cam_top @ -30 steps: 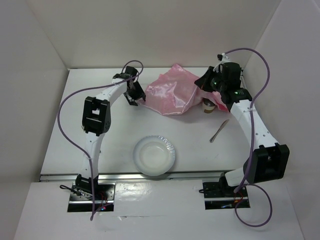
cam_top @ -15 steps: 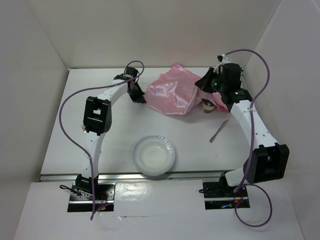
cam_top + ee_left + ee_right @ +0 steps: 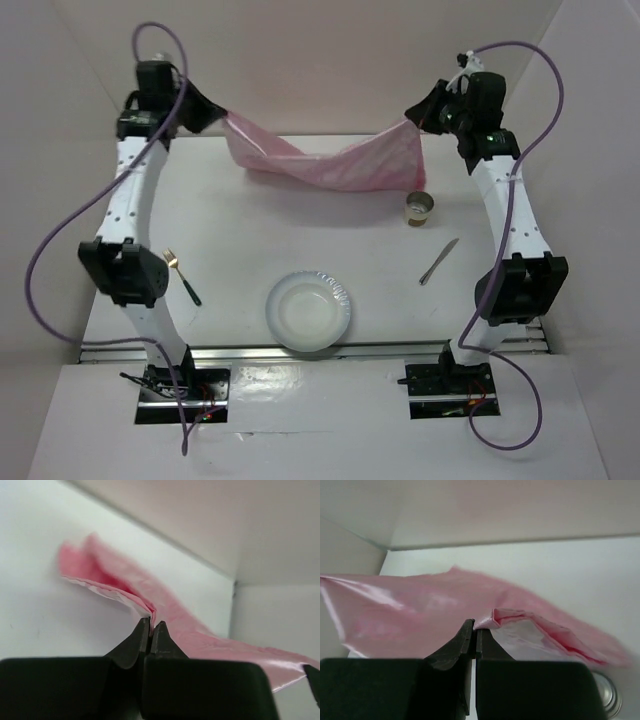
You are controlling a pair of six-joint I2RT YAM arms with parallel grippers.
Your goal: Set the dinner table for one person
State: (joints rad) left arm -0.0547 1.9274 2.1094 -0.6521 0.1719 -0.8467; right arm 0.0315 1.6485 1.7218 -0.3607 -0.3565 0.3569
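Note:
The mat (image 3: 330, 160) sags, so I need to pull my left gripper left in the top view, then down and back to release on the table (image 3: 209, 267) beside the fork.
A shiny pink cloth mat (image 3: 330, 160) hangs stretched between my two grippers above the back of the white dinner table (image 3: 240, 230). My left gripper (image 3: 222, 115) is raised at the back left, shut on the mat's left corner; the left wrist view shows the pink fabric (image 3: 200, 630) pinched between the closed tips (image 3: 151, 625). At the back right, my right gripper (image 3: 412, 118) is shut on the other corner. In the right wrist view a fold of the mat (image 3: 410, 610) sits in the closed tips (image 3: 476, 625). The mat sags in the middle toward the table.
A white plate (image 3: 309, 311) lies near the front centre. A fork (image 3: 183, 276) with a dark handle lies at the left, beside the left arm. A knife (image 3: 439, 261) lies at the right, and a small metal cup (image 3: 419, 208) stands just below the mat's right end.
The left gripper closed on the crumpled mat and swung up to the far back left; the right rose too. The mat now hangs spread between them, and the fork shows.

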